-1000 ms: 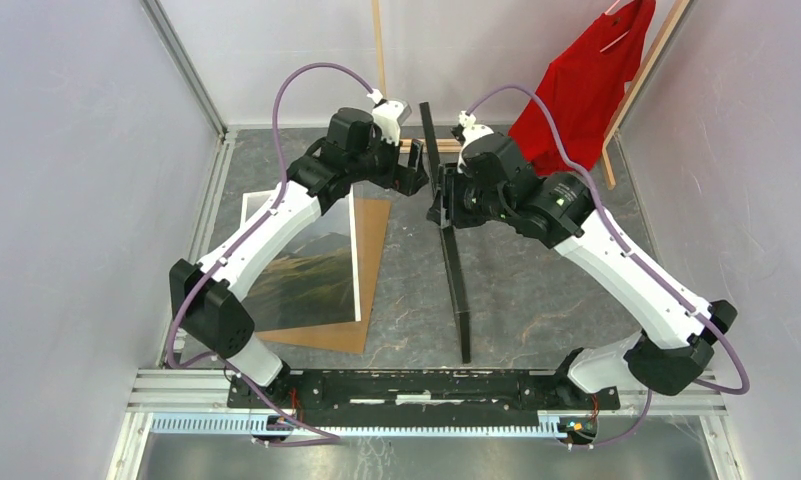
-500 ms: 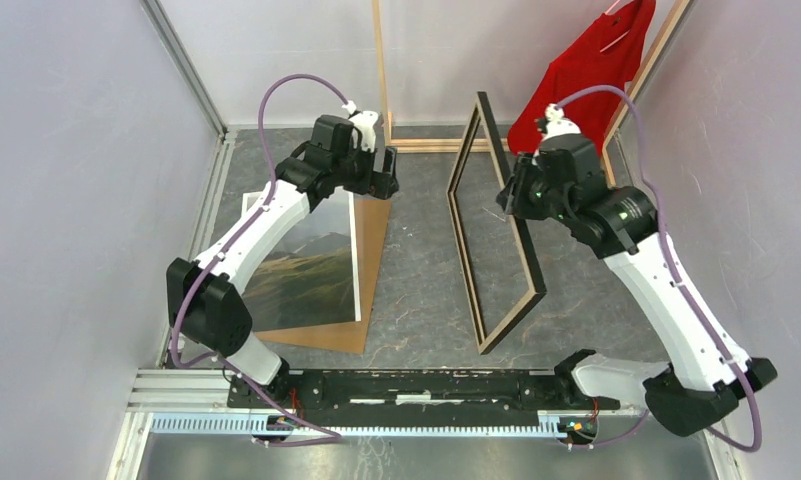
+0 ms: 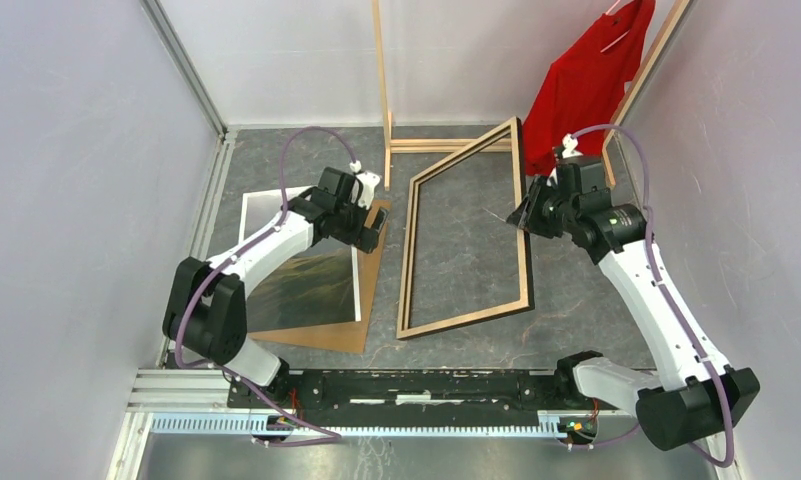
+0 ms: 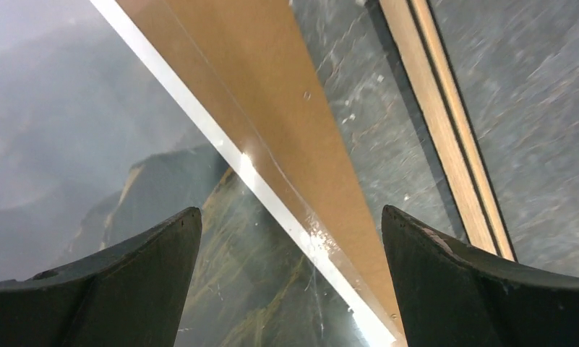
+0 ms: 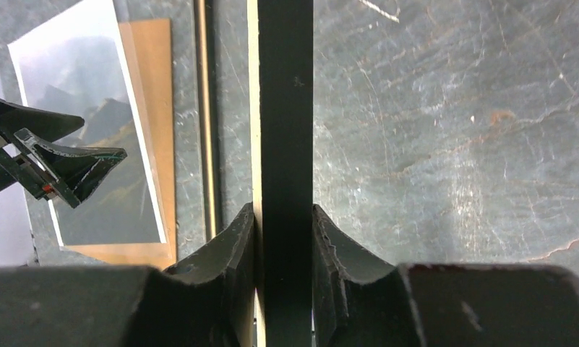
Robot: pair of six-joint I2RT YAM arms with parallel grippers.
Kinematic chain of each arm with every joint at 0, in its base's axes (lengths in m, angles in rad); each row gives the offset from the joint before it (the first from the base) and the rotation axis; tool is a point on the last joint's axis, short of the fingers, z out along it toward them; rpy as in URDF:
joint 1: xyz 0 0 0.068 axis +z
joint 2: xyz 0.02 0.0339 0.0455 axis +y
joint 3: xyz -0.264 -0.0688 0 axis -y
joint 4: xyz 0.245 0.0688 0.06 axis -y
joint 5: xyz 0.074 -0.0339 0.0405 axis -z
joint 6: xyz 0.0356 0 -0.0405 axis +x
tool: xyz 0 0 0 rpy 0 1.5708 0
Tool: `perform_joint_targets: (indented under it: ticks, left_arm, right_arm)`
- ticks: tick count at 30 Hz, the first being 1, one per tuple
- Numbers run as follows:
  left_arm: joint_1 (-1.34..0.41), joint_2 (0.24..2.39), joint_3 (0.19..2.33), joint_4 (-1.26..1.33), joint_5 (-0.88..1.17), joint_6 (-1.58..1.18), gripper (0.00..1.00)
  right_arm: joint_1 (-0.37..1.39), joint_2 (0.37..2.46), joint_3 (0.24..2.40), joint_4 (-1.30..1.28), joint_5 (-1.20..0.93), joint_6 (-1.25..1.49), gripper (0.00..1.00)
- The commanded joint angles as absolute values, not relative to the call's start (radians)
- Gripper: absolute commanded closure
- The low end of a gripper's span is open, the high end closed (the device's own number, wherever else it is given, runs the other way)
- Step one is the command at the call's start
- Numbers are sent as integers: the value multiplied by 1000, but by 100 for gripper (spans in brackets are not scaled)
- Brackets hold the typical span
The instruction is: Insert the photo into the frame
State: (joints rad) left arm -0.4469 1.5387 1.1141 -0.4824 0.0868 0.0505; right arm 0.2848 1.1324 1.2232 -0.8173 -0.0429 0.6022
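Note:
Next, the right gripper moves down and draws back, tilting the frame's bar flat down onto the table, since the frame (image 3: 408, 250) slants with its held bar raised.
The photo (image 3: 306, 270) lies picture-up on the brown backing board (image 3: 374, 250) at the left of the table. My left gripper (image 3: 369, 226) is open just above the photo's right edge. In the left wrist view its fingers straddle the photo's white border (image 4: 272, 195), with the board (image 4: 272, 87) beside it. The frame (image 3: 408, 250) shows its light wood back. Its left rail is low near the table and its right rail is raised. My right gripper (image 3: 529, 215) is shut on that right rail, which shows black between the fingers in the right wrist view (image 5: 286, 108).
A wooden clothes rack with a red shirt (image 3: 586, 80) stands at the back right, close behind the right arm. A rack post (image 3: 381, 70) rises at the back centre. White enclosure walls close in on the left, back and right.
My right gripper has swung the frame from standing edge-on at the centre down and to the right, wood back up. My left gripper has left the frame and come down over the photo's right edge.

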Motion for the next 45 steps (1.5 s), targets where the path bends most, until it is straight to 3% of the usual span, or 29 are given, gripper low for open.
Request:
perform_joint_targets:
  ticks: [1, 15, 29, 45]
  left_arm:
    - [-460, 1536, 1032, -357, 8, 147, 0]
    - [-564, 1588, 937, -223, -152, 213, 0]
    - [-635, 1608, 917, -187, -203, 266, 0]
    - [-667, 1581, 868, -208, -178, 315, 0]
  right_arm:
    - [276, 1113, 1150, -862, -42, 528, 80]
    - [271, 1117, 891, -780, 153, 385, 77]
    - [271, 1199, 734, -587, 167, 362, 75]
    - [271, 1485, 786, -438, 179, 290, 71]
